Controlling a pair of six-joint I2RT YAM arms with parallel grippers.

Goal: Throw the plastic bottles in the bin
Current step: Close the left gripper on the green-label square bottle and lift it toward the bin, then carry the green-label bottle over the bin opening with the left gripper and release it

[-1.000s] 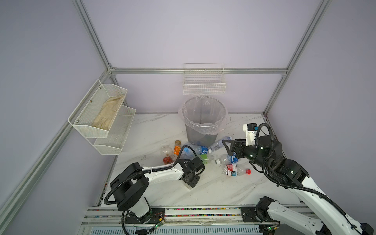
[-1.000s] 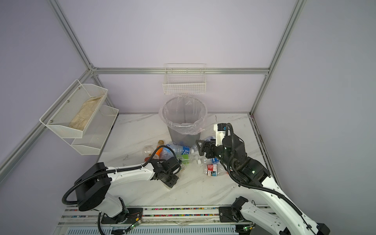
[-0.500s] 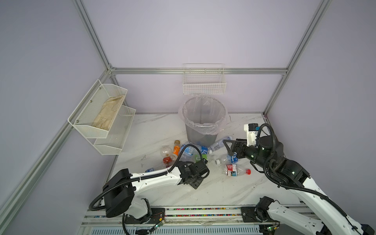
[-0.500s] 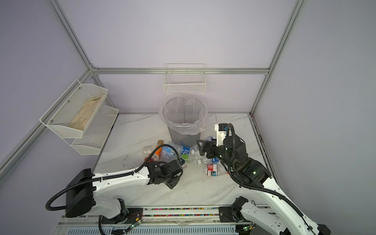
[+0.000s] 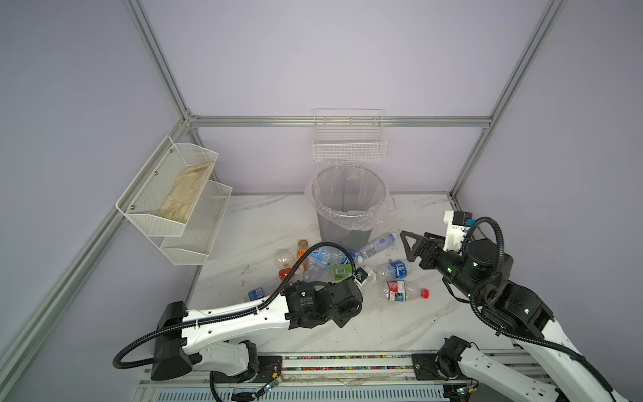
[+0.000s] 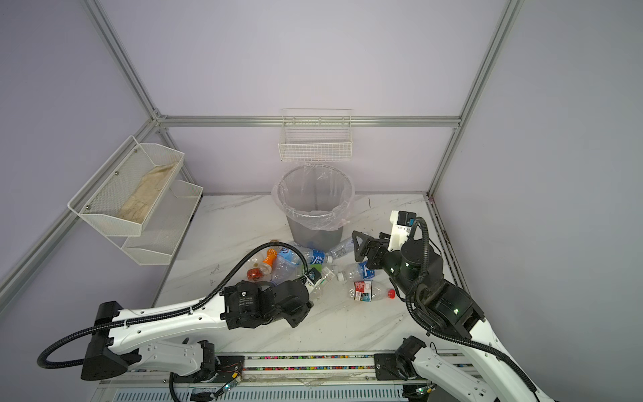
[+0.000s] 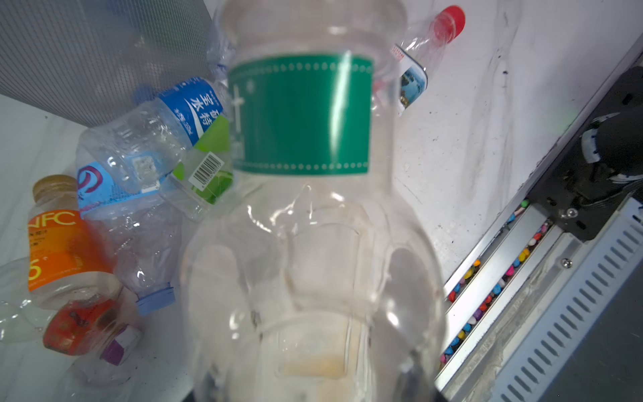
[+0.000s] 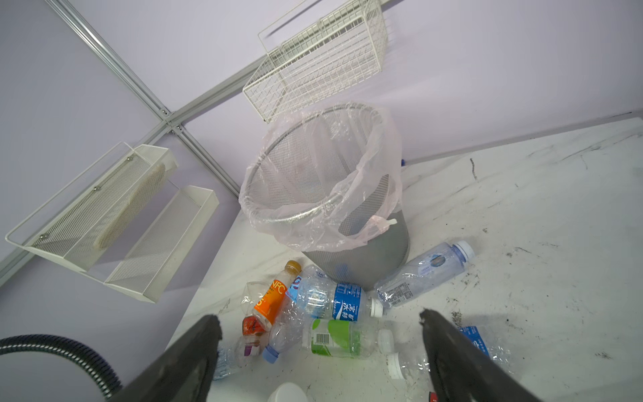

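The bin's rim stands higher, so next I'll lift my left gripper off the pile and tilt it up to release the clear bottle toward the bin's opening (image 5: 349, 192).
The grey bin (image 5: 349, 212) (image 6: 315, 212) (image 8: 313, 209) with its clear liner stands at the back of the table. Several plastic bottles lie in front of it: an orange-labelled one (image 5: 302, 251) (image 8: 275, 296), a blue-labelled one (image 8: 334, 301), a light-green-labelled one (image 8: 334, 339) and a red-capped one (image 5: 403, 291) (image 6: 370, 291). My left gripper (image 5: 353, 287) (image 6: 306, 290) is shut on a clear bottle with a dark green label (image 7: 299, 115), raised beside the pile; its jaws are hidden behind the bottle. My right gripper (image 5: 405, 243) (image 8: 320, 323) hangs open above the pile, right of the bin.
A white wire basket (image 5: 349, 146) hangs on the back wall just above the bin. On the left wall is a two-tier mesh shelf (image 5: 174, 195) holding a cloth. The arms' rail (image 5: 348, 358) runs along the table's front edge.
My left arm has risen, and its gripper has shifted right with the bottle held. The right gripper has drifted slightly right and back, still open.
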